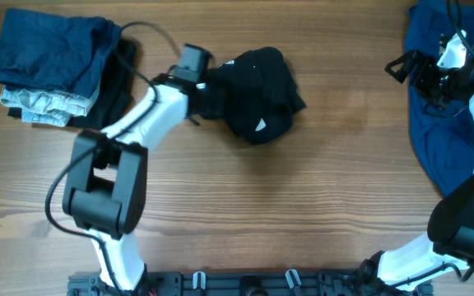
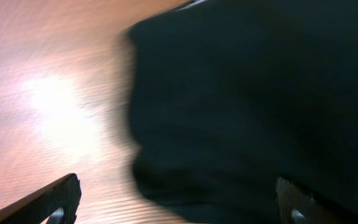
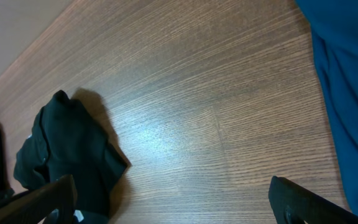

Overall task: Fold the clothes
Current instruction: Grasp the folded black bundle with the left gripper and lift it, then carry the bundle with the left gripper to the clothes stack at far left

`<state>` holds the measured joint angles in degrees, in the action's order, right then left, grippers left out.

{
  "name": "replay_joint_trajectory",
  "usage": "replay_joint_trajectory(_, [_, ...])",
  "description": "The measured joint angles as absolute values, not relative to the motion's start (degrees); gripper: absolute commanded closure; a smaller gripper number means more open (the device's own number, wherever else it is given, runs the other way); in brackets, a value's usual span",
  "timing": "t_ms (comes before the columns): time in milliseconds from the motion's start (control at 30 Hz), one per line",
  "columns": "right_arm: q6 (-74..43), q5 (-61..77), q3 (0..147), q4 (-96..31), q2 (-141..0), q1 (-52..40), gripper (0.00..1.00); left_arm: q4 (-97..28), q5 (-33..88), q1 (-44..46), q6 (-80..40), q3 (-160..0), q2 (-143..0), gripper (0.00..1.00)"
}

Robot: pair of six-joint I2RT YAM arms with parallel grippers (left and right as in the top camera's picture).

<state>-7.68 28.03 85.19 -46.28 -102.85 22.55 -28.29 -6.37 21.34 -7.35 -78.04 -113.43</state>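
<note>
My left gripper goes to the right in the overhead view next, down onto the black shirt's near end (image 1: 275, 129) by the logo, since it juts onto bare wood.
The black shirt (image 1: 257, 94) lies crumpled in a heap at the table's upper middle, a small white logo showing on it. My left gripper (image 1: 210, 85) is at the heap's left edge and stands open. In the left wrist view the black shirt (image 2: 253, 99) fills the right side between the wide-apart fingers (image 2: 51, 199), and the left gripper (image 2: 179, 208) grips nothing. A royal-blue garment (image 1: 443, 136) is spread at the far right. My right gripper (image 1: 406, 67) hovers open at its left edge. In the right wrist view the right gripper (image 3: 176, 202) is over bare wood, with the blue garment (image 3: 347, 74) to its right and the black shirt (image 3: 67, 149) far left.
A stack of folded clothes sits at the top left: a navy piece (image 1: 52, 49) on top, a pale patterned one (image 1: 44, 105) beneath, and a black one (image 1: 115, 86) beside them. The wooden table (image 1: 303, 205) shows bare wood in the middle and front.
</note>
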Motion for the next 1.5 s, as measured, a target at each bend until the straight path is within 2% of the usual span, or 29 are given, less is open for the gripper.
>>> replay_joint_trajectory(200, [-7.3,28.0,85.2,-46.3,-102.8,22.5,0.00,-25.6,-9.8,34.3,6.7,-79.0,-111.0,0.00])
replay_joint_trajectory(433, [-7.3,27.4,85.2,-46.3,-102.8,22.5,0.00,-31.0,-8.0,39.6,20.2,-79.0,-111.0,0.02])
replay_joint_trajectory(700, [-7.3,27.3,85.2,-45.8,-102.8,22.5,0.00,-30.5,-5.7,40.6,22.5,-79.0,-113.9,0.05])
replay_joint_trajectory(967, [-7.3,27.1,85.2,-45.9,-102.8,22.5,0.00,-25.1,-4.8,41.7,23.3,-79.2,-119.3,0.19])
replay_joint_trajectory(1133, [-7.3,26.9,85.2,-45.8,-102.8,22.5,0.00,-20.1,-7.3,41.7,23.3,-79.7,-120.7,0.16])
replay_joint_trajectory(1200, [-7.3,26.9,85.2,-45.8,-102.8,22.5,0.00,-17.0,-8.7,41.7,23.3,-80.2,-121.7,0.22])
replay_joint_trajectory(1233, [-7.3,26.9,85.2,-45.9,-102.8,22.5,0.00,-15.9,-9.4,41.7,23.2,-80.5,-122.3,0.30])
replay_joint_trajectory(1300, [-7.3,26.9,85.2,-45.8,-102.8,22.5,0.00,-14.9,-11.0,41.5,23.2,-81.3,-123.2,0.67])
replay_joint_trajectory(1367, [-7.3,26.9,85.2,-45.8,-102.8,22.5,0.00,-13.5,-13.2,41.2,23.1,-81.6,-124.2,0.91])
replay_joint_trajectory(1400, [-7.3,26.9,85.2,-45.8,-102.8,22.5,0.00,-12.8,-15.2,40.7,23.3,-81.8,-125.1,0.96])
replay_joint_trajectory(1500, [-7.3,26.9,85.2,-45.8,-102.8,22.5,0.00,-10.9,-19.3,40.0,21.8,-81.7,-125.6,0.96])
